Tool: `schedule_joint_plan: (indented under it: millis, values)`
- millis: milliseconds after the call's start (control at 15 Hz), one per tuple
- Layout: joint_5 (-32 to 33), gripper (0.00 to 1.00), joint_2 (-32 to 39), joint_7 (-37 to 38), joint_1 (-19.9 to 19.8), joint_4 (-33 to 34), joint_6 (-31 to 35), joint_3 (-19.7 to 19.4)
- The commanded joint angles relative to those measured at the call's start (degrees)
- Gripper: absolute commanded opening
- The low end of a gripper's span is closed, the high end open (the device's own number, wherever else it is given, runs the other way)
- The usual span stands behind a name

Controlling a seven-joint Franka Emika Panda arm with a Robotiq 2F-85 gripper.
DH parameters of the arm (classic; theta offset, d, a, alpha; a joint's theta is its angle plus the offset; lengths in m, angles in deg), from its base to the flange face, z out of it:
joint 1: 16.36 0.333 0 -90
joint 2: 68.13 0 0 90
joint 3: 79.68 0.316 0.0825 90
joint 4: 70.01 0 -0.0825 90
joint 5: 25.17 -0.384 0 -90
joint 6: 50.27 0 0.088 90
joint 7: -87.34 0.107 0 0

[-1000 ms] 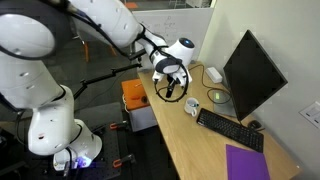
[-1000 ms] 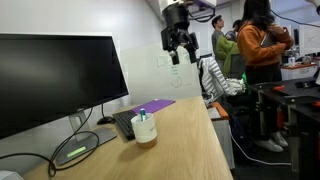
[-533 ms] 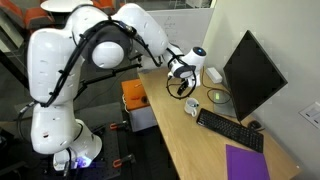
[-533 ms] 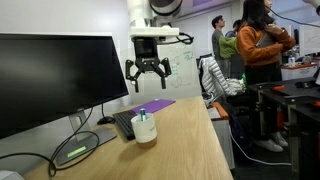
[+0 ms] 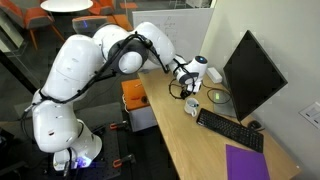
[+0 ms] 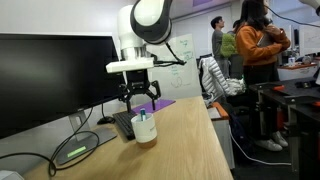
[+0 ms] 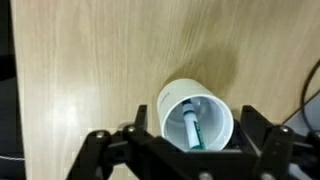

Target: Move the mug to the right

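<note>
The gripper will shift toward the desk edge and down, astride the mug's rim on that side, because the robot's spread fingers straddle the mug's whole rim.
The small white mug (image 5: 192, 107) stands upright on the wooden desk next to the end of the black keyboard (image 5: 230, 130). It also shows in the exterior view from desk level (image 6: 145, 129). In the wrist view the mug (image 7: 196, 108) is seen from above with a marker (image 7: 192, 128) standing inside it. My gripper (image 5: 187, 85) hangs just above the mug with its fingers spread (image 6: 138, 100). In the wrist view the open gripper (image 7: 192, 142) has one finger on each side of the mug's rim, not touching it.
A black monitor (image 5: 250, 72) stands behind the keyboard, with a flat pale dish-like thing (image 5: 220, 97) and cables at its foot. A purple sheet (image 5: 248, 163) lies past the keyboard. The desk edge (image 6: 215, 135) is close; an orange box (image 5: 135, 95) sits below.
The arm has swung across and down from high over the desk. The gripper, still open, now hangs right over the mug. The mug has not moved.
</note>
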Motion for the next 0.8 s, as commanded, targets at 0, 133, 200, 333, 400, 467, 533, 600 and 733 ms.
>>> schedule_joint_plan:
  millis: [0,133,200,333,400,467,533,600,733]
  values:
    - [1.54,1.00,1.63,12.38,3.26,1.39,0.24,-4.09]
    - [2.31,1.00,2.29,16.11,3.39,1.59,-0.52,-4.63]
    - [2.57,1.00,2.82,17.62,3.22,1.81,-0.98,-4.68]
    - [2.81,1.00,3.76,19.01,2.33,2.10,-2.13,-3.95]
    - [2.66,1.00,4.41,18.99,1.84,2.27,-2.42,-3.42]
    - [2.52,1.00,5.05,18.56,1.46,2.52,-2.94,-2.97]
    - [2.12,1.00,5.79,18.11,1.06,2.88,-3.21,-2.38]
    - [2.04,1.00,6.54,17.94,0.97,3.32,-3.38,-2.17]
    - [2.04,1.00,7.84,17.68,0.94,4.37,-3.22,-1.82]
